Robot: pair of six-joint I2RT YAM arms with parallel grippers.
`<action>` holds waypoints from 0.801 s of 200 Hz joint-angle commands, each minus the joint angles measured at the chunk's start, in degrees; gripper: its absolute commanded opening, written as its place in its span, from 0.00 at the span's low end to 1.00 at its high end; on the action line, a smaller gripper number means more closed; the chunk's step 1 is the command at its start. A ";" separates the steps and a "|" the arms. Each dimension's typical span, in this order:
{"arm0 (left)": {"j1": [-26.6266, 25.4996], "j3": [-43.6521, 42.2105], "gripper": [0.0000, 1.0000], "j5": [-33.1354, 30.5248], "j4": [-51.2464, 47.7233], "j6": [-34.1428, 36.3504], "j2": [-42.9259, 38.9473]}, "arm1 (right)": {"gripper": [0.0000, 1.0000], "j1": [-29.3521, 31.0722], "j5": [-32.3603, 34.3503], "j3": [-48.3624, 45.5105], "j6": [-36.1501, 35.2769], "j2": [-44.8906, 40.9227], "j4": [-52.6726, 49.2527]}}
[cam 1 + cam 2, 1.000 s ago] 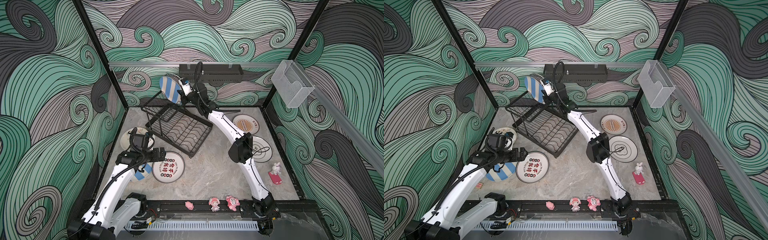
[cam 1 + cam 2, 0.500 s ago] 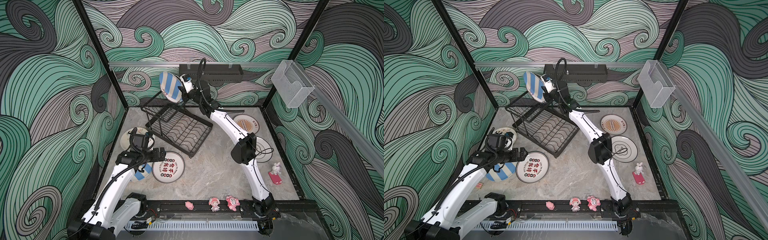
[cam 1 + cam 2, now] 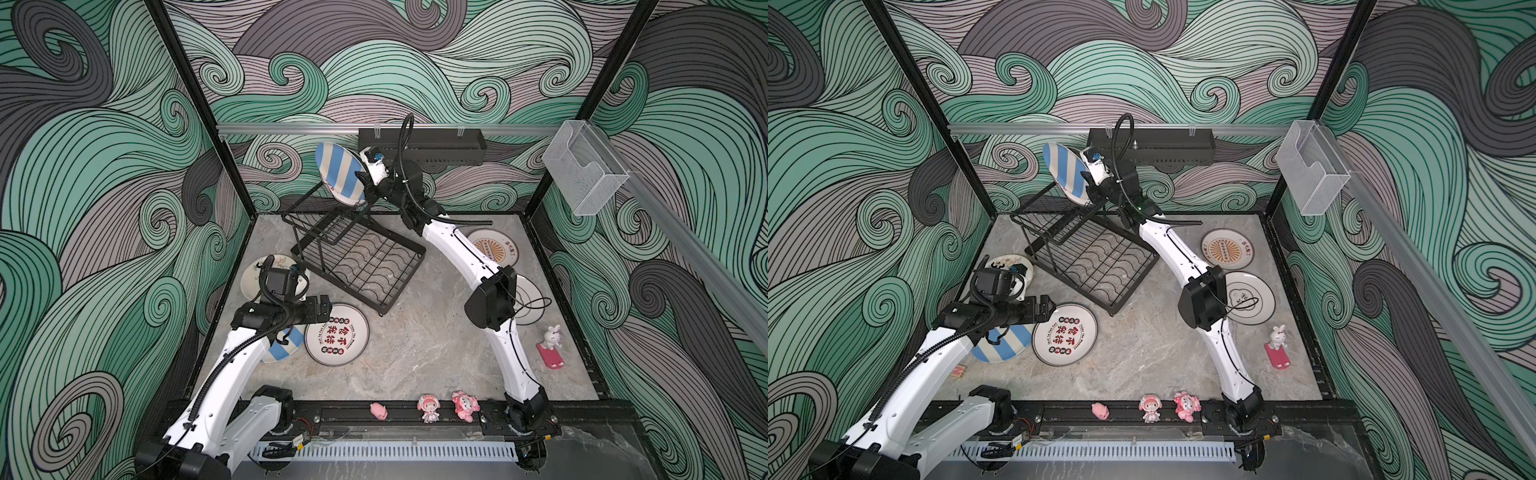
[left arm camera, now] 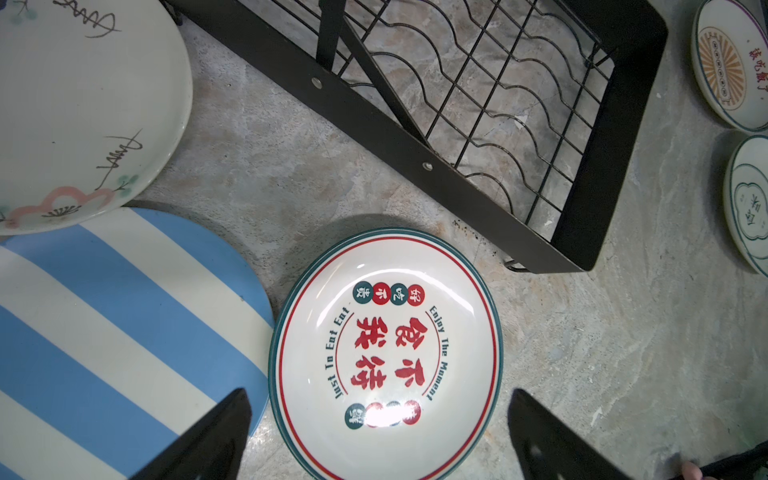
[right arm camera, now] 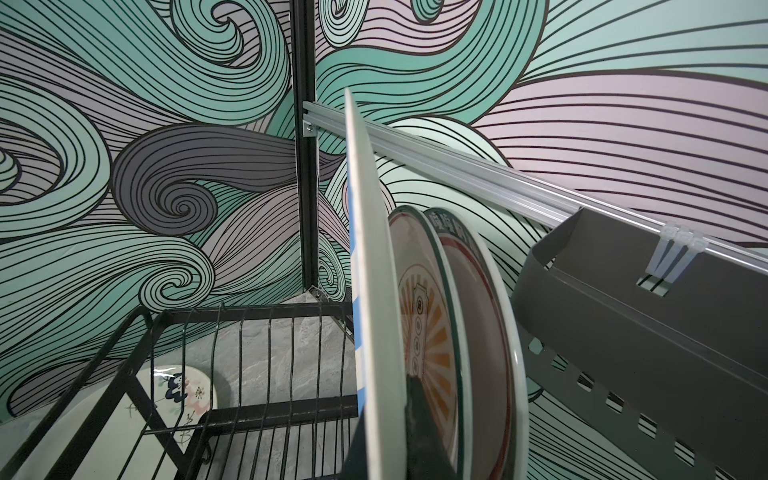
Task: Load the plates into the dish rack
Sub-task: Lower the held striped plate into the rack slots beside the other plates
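I will next lower my right gripper, put the striped plate into the slot [image 3: 349,208] beside the standing sunburst plate and let go of the striped plate's rim, as that slot is empty.
My right gripper [image 3: 366,183] [image 5: 386,432] is shut on the rim of a blue-and-cream striped plate [image 3: 338,174] [image 3: 1067,172] [image 5: 372,291]. It holds the plate on edge over the raised slotted tier of the black wire dish rack [image 3: 361,262] [image 5: 249,353]. Right behind it, two plates stand in the rack: an orange-sunburst one [image 5: 419,316] and a red-rimmed one [image 5: 492,332]. My left gripper [image 3: 326,309] [image 4: 378,419] hovers open over a white plate with red characters [image 3: 336,334] [image 4: 386,353]. A second striped plate [image 4: 116,332] and a floral plate [image 4: 83,104] lie beside it.
A sunburst plate [image 3: 494,247] and a teal-rimmed white plate [image 3: 528,303] lie flat at the right, partly under my right arm. A black perforated shelf [image 3: 419,145] hangs on the back wall close behind the held plate. Pink figurines [image 3: 428,407] line the front rail.
The right gripper has turned the striped plate slightly, so more of its face shows from above. The left arm has not moved.
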 commanded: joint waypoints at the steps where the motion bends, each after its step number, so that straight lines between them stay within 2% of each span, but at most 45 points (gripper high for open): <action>1: 0.47 -0.20 0.98 -0.19 -1.45 -0.13 -0.12 | 0.00 0.13 -1.62 2.62 -0.21 0.82 2.32; 141: 0.55 -0.11 0.99 -0.54 -1.49 -0.22 0.08 | 0.00 0.16 -1.54 7.19 -1.25 6.25 -0.75; 160: 0.46 -0.13 0.99 -0.57 -1.54 -0.15 -0.02 | 0.09 0.13 -1.28 7.39 -1.47 6.12 -1.05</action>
